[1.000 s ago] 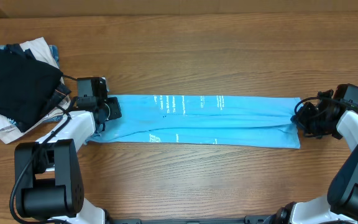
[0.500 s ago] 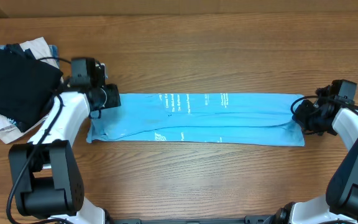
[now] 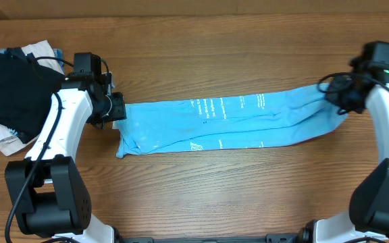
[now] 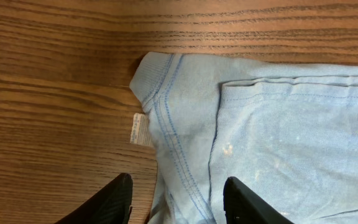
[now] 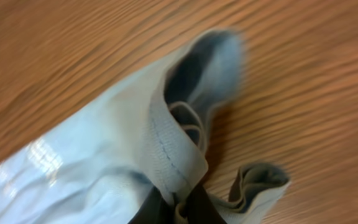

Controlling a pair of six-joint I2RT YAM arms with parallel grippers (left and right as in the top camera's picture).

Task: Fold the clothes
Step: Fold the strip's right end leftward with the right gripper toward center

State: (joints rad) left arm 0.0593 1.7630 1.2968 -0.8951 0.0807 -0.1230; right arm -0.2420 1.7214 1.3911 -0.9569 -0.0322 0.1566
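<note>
My right gripper will next fold the T-shirt's pinched end over onto the T-shirt's middle [image 3: 225, 123] and release it, since the middle of the T-shirt lies flat to the gripper's left in the overhead view.
The sky-blue T-shirt [image 3: 228, 121] lies folded into a long narrow strip across the table, white lettering showing. Its right end is lifted and pulled up and back. My right gripper [image 3: 336, 101] is shut on that end; the right wrist view shows bunched hem cloth [image 5: 166, 143] pinched between the fingers [image 5: 182, 208]. My left gripper [image 3: 117, 111] is open above the strip's left end. In the left wrist view its fingers [image 4: 178, 202] straddle the stitched hem [image 4: 173, 137] and a small white label, without gripping.
A pile of folded garments sits at the far left: a black one [image 3: 15, 88] on top of white and beige ones [image 3: 5, 138]. The wooden table [image 3: 215, 196] surrounds the strip on all sides.
My right gripper has lifted the shirt's right end and moved it back and to the right, dragging the strip rightward. My left gripper has let go of the left end and drawn back.
</note>
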